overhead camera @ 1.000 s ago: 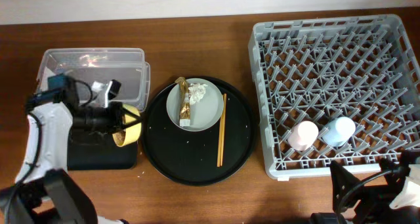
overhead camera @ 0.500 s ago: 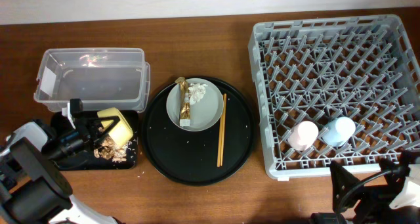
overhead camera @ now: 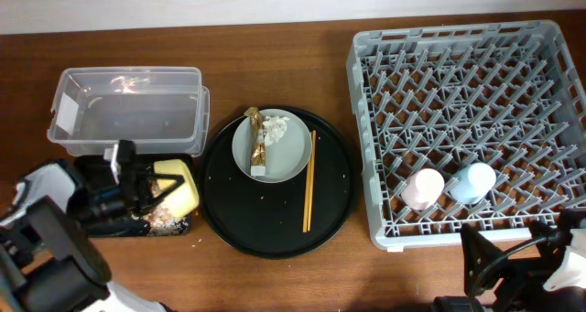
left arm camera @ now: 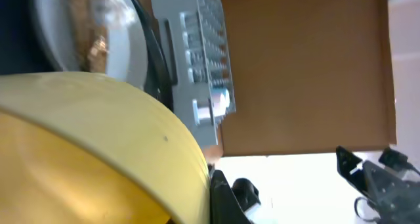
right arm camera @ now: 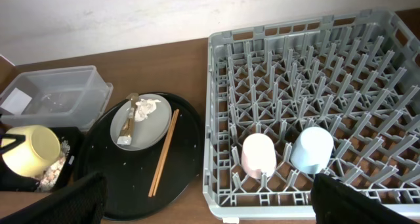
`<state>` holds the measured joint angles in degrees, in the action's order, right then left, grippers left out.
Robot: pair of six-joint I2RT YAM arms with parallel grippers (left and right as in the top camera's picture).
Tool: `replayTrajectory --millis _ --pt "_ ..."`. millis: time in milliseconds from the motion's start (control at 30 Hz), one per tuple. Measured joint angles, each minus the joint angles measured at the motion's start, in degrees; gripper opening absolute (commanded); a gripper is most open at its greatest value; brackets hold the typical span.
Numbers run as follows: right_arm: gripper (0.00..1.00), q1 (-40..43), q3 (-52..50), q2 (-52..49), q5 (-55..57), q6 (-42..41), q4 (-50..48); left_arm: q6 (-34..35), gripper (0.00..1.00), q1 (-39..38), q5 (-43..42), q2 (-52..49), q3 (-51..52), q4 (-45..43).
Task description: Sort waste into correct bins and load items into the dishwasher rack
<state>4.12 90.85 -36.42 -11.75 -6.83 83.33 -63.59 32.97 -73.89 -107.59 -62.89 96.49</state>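
The left gripper goes to the right in the overhead view next and releases the levelled bowl on the round tray's near part, because that part lies bare.
My left gripper (overhead camera: 151, 188) is shut on the yellow bowl (overhead camera: 177, 186), held tilted just above the shallow black tray (overhead camera: 110, 230). Brown food scraps with rice (overhead camera: 163, 222) lie in that tray. The bowl fills the lower left of the left wrist view (left arm camera: 85, 152). The grey plate (overhead camera: 284, 152) on the round black tray (overhead camera: 265, 225) carries the gold-brown wrapper (overhead camera: 256, 140) and the white tissue (overhead camera: 276, 125). Chopsticks (overhead camera: 309, 179) lie beside the plate. The pink cup (overhead camera: 423, 188) and blue cup (overhead camera: 473, 181) stand in the grey rack (overhead camera: 476, 83). My right gripper (overhead camera: 517, 257) is open and empty near the front edge.
The clear tub (overhead camera: 128, 111) with a white label stands behind the shallow tray and looks empty. The rack takes up the right half of the table. Bare wood lies between the round tray and the rack.
The bowl was tipped over the shallow black tray and the scraps landed in it. The bowl has since turned and shifted slightly toward the front. The right arm has not moved.
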Motion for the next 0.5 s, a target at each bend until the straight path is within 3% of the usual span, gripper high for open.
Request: replayTrajectory --millis 67,133,200,300,400,433,467,500 --pt "0.99 0.0 0.0 0.0 0.0 0.0 0.0 9.4 0.00 -3.9 1.0 3.6 0.1 -3.0" --pt "0.99 0.0 0.0 0.0 0.0 0.0 0.0 25.4 0.00 -12.1 5.8 9.9 -0.1 -9.6" --pt "0.99 0.0 0.0 0.0 0.0 0.0 0.0 46.6 0.00 -23.6 22.1 16.0 0.0 -25.6" --pt "0.99 -0.1 0.0 0.0 0.0 0.0 0.0 70.6 0.00 -49.8 49.8 18.1 0.1 -35.3" --pt "0.99 -0.1 0.0 0.0 0.0 0.0 0.0 84.7 0.00 -67.8 68.5 18.4 4.3 -44.1" --pt "0.99 -0.1 0.0 0.0 0.0 0.0 -0.1 88.6 0.19 -72.5 73.4 18.4 6.8 -46.7" --pt "0.99 -0.1 0.0 0.0 0.0 0.0 -0.1 91.3 0.30 -75.8 77.9 18.4 9.0 -49.4" --pt "0.98 -0.1 0.0 0.0 0.0 0.0 0.0 92.8 0.74 -76.5 80.2 18.6 10.4 -52.1"
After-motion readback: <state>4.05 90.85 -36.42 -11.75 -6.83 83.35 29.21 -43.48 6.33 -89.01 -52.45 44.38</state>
